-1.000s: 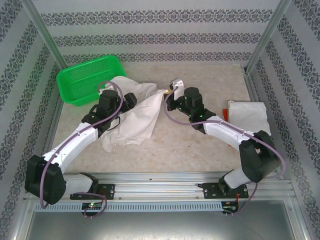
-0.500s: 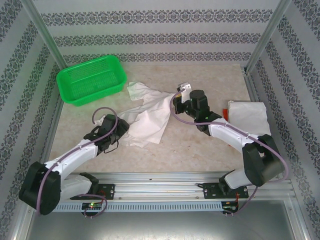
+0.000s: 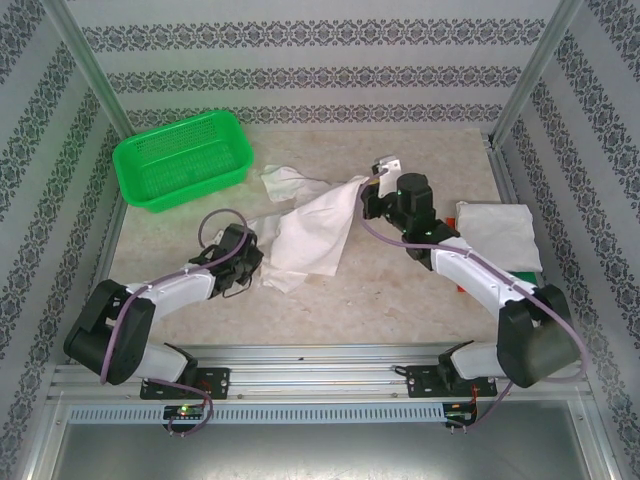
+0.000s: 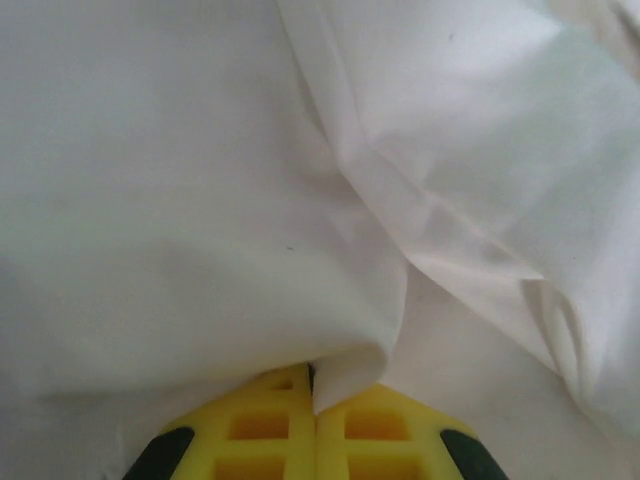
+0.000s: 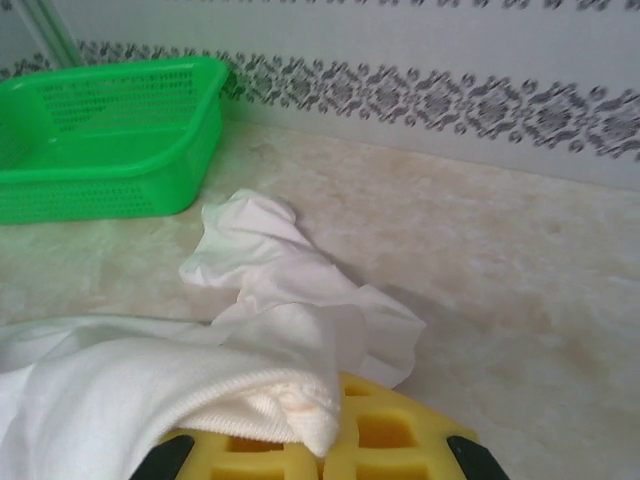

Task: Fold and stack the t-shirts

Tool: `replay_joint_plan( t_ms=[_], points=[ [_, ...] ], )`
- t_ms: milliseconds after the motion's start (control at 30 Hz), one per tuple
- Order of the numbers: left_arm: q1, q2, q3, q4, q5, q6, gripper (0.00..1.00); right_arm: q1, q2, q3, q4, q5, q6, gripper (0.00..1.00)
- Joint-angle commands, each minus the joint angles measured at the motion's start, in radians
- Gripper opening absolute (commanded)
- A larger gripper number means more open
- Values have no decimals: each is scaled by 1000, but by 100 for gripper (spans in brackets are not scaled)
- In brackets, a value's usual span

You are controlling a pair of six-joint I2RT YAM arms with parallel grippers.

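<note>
The left gripper will next lift the fold up, swing it outward and let go to spread the wrinkled shirt, as the clear tabletop by the green basket is outward.
A wrinkled white t-shirt lies stretched across the middle of the table, raised at its right end. My right gripper is shut on its ribbed edge, the cloth draping over the yellow fingers. My left gripper is low at the shirt's near-left corner and is shut on a fold of the cloth, pinched between the yellow fingers. A folded white t-shirt lies on top of red and green ones at the right side of the table.
A green plastic mesh basket stands at the back left, also seen in the right wrist view as the green basket. Patterned walls close in the table on three sides. The metal rail with the arm bases runs along the near edge.
My left gripper moved down to the shirt's near-left corner and shut on the cloth. My right gripper drew the shirt's edge to the right, pulling the rest along.
</note>
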Motion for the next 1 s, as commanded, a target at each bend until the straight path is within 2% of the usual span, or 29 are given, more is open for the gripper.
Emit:
replay_joint_plan(
  t_ms=[0, 200, 333, 467, 667, 800, 967],
  points=[
    [16, -9, 174, 22, -55, 141, 0, -39, -81, 88, -1, -20, 14, 0],
    [48, -5, 489, -32, -121, 368, 0, -96, -210, 196, -57, -24, -18, 0],
    [57, -28, 614, -33, -151, 472, 0, -122, -329, 236, -83, 2, -27, 0],
    [59, -96, 664, -51, -169, 535, 0, -134, -466, 242, -107, 53, -39, 0],
    [59, -236, 624, -53, -181, 562, 0, -135, -625, 232, -134, 72, -48, 0],
    [59, -235, 642, -59, -180, 604, 0, -136, -621, 251, -146, 91, -77, 0],
    [59, -109, 715, -63, -168, 641, 0, -145, -504, 281, -134, 97, -99, 0]
  ],
)
